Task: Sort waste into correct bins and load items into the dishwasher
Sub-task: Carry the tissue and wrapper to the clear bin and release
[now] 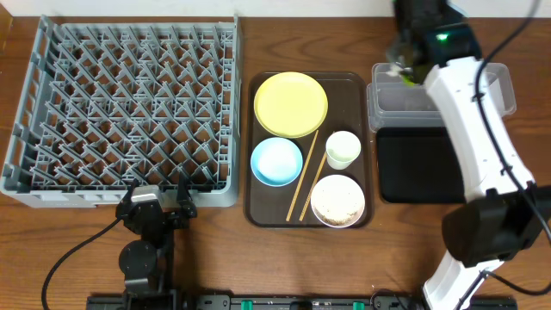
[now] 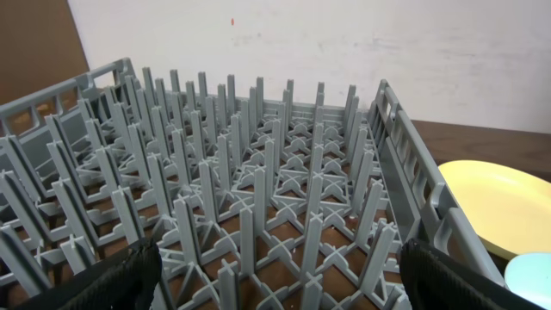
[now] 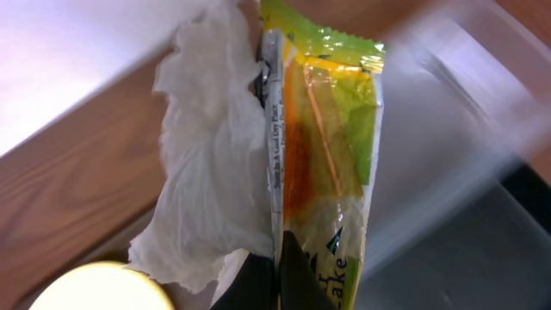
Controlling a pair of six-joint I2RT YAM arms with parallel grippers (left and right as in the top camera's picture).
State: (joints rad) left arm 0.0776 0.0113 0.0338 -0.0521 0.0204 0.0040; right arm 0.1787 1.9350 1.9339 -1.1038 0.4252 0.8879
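Note:
My right gripper should now move down with the wrapper and the paper, bringing them lower toward the middle of the clear tub.
My right gripper is shut on the green-and-orange snack wrapper and the crumpled white paper together. It holds them above the left end of the clear tub. The black tray lies just in front of the tub. The yellow plate, blue bowl, cream cup, chopsticks and white bowl with rice scraps sit on the brown serving tray. My left gripper is open and empty at the front edge of the grey dish rack.
The rack's upright pegs fill the left wrist view, with the yellow plate and blue bowl to its right. The right arm's white link reaches over the tub and black tray. Bare wood lies in front of the rack.

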